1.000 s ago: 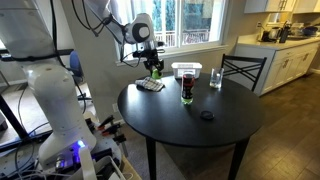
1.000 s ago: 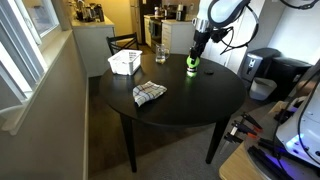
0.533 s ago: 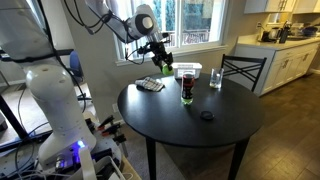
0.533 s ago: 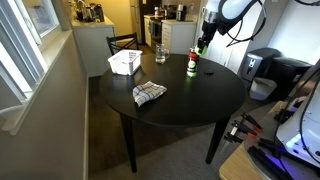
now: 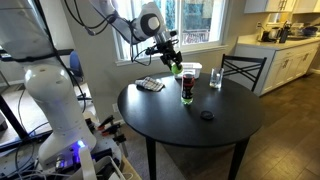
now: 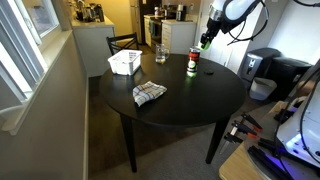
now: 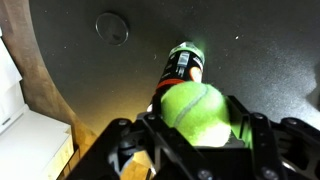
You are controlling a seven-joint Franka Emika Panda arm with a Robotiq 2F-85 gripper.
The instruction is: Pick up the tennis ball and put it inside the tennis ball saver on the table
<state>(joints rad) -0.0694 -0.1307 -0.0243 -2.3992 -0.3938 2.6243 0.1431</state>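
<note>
I will move my gripper outward with the tennis ball and lower the ball onto the open top of the canister [image 5: 188,73], because the ball still hangs short of that opening.
My gripper [image 5: 172,62] is shut on the yellow-green tennis ball [image 5: 175,68] and holds it in the air just above and beside the tennis ball saver [image 5: 187,88], a dark upright canister on the round black table [image 5: 190,128]. In an exterior view the gripper [image 6: 205,40] with the ball [image 6: 203,44] hangs up and to the right of the canister [image 6: 192,65]. In the wrist view the ball [image 7: 193,108] fills the space between the fingers of the gripper [image 7: 195,122], with the canister [image 7: 183,63] below on the table [image 7: 260,50].
A clear drinking glass [image 5: 215,78], a white shallow tub [image 5: 187,68], a folded checked cloth [image 5: 149,85] and a small dark lid [image 5: 206,115] sit on the table. A chair [image 5: 243,70] stands behind it. The lid also shows in the wrist view [image 7: 112,27].
The gripper has risen further with the ball in it and moved sideways towards the canister, now sitting above its top.
</note>
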